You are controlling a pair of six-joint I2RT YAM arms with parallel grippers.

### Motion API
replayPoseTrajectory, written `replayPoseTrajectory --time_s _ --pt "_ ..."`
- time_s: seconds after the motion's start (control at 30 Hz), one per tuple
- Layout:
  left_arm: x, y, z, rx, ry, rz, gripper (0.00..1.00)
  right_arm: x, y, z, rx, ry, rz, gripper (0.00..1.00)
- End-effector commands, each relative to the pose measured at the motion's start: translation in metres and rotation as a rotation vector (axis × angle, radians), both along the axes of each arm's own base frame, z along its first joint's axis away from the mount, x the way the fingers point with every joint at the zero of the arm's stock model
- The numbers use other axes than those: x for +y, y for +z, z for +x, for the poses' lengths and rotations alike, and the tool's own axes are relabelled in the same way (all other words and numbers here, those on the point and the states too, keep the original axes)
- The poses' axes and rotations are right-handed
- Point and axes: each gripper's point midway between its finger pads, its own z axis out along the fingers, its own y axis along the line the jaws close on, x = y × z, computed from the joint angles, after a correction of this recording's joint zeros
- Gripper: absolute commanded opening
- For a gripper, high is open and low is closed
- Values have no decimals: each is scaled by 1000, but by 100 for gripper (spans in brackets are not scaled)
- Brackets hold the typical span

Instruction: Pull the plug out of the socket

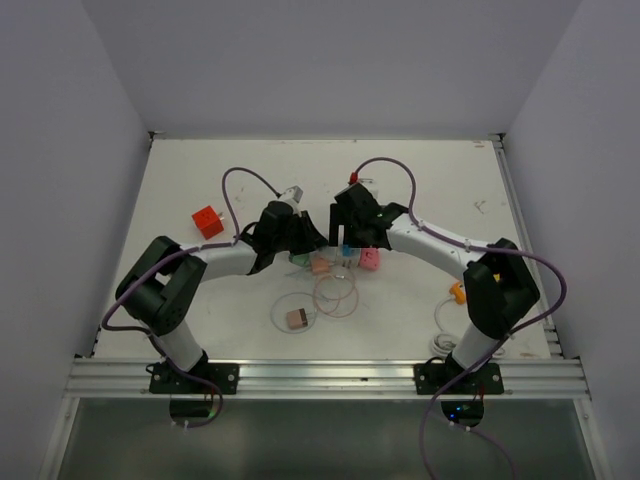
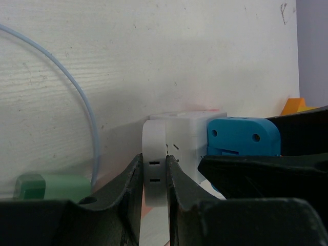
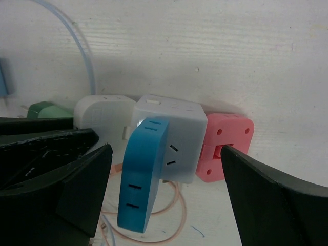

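Observation:
My left gripper goes up and to the left in the top view next, then down beside the green plug to release, since bare tabletop shows there.
A white cube socket (image 3: 182,133) lies mid-table and also shows in the top view (image 1: 345,256). A white plug (image 2: 155,161) sits on its left side, a blue plug (image 3: 139,174) on its near face and a pink plug (image 3: 228,143) on its right side. My left gripper (image 2: 154,179) is shut on the white plug, one finger on each flat side. My right gripper (image 3: 165,151) is open. Its fingers stand wide on either side of the socket and blue plug and touch neither. In the top view the two grippers (image 1: 300,240) (image 1: 355,238) meet over the socket.
A green plug (image 2: 48,185) with a pale blue cable lies left of the socket. A peach plug (image 1: 320,265) and a brown plug (image 1: 296,319) with coiled thin cable lie nearer. A red block (image 1: 207,221) is at left, an orange piece (image 1: 457,292) and a white cable at right.

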Motion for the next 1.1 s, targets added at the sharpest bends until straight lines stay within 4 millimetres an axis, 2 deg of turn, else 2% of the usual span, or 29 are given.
replayPoseTrajectory --time_s 0.0,0.27,0.53,0.67,0.7,0.73,0.8,0.83,0.9,0.93,1.07 --pt "-6 32 8 -82 -3 -78 7 2 4 7 -4 -47 -10 90" --pt "-5 35 9 -85 11 -87 7 7 -19 2 67 -59 -7 75" --pt "-3 34 8 -81 22 -97 7 5 -33 -1 94 -87 -15 71" --pt "-3 38 7 -87 20 -100 7 7 -33 -3 103 -71 -8 51" --pt "-1 38 8 -92 29 -94 6 7 -30 -2 95 -68 -5 46" --pt "0 40 7 -94 30 -92 6 6 -24 -2 83 -63 4 35" --pt "3 43 8 -102 37 -92 6 6 -18 -1 65 -56 19 24" --pt "5 47 8 -110 38 -97 6 5 -7 1 42 -51 40 15" --pt "11 49 10 -110 55 -104 4 3 -3 1 28 -43 67 5" --pt "16 55 12 -119 64 -113 3 -2 -1 4 16 -39 71 1" --pt "22 71 13 -140 73 -158 0 -12 11 12 -64 -29 156 0"
